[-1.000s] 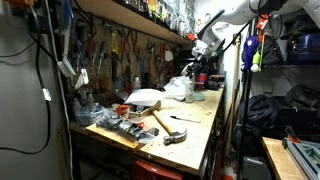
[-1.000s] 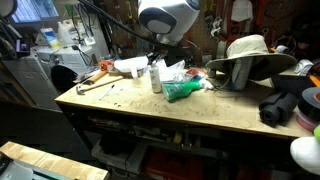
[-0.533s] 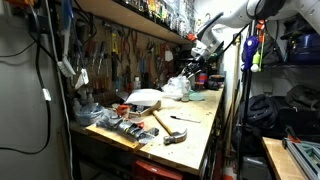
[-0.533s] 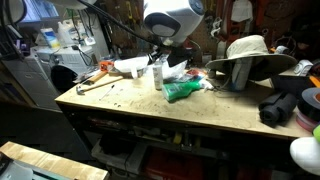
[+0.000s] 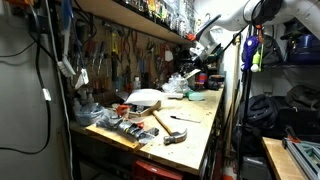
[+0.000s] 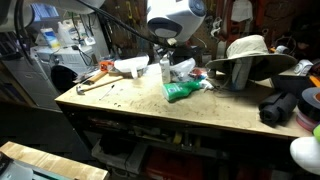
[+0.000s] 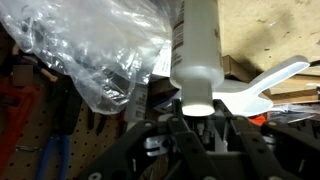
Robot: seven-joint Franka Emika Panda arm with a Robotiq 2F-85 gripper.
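Note:
The gripper will next lower the still raised bottle upright onto the bench spot point(image 6: 164, 85) beside the green spray bottle, as that spot is below, and let go of the white cap end.
My gripper point(image 7: 196, 108) is shut on a white plastic bottle point(image 7: 195, 45), gripping it near its cap end. A crumpled clear plastic bag point(image 7: 95, 50) hangs against the bottle. In both exterior views the bottle point(image 6: 165, 69) is held a little above the wooden workbench point(image 6: 170, 110), near its back, with the bag point(image 5: 178, 84) beside it. The arm's white wrist point(image 6: 176, 17) hides the gripper from above in an exterior view; in an exterior view the gripper point(image 5: 195, 68) sits at the far end of the bench.
A green spray bottle point(image 6: 183, 91) lies on the bench under the bottle. A tan hat point(image 6: 250, 52) and black gear point(image 6: 285, 106) sit to one side. A hammer point(image 5: 160, 122), a white dish point(image 5: 142, 98) and tools crowd the other end. A tool pegboard point(image 5: 115, 55) lines the wall.
The bottle was already in my gripper one second ago; it has now moved toward the back of the bench, and the plastic bag has shifted with it.

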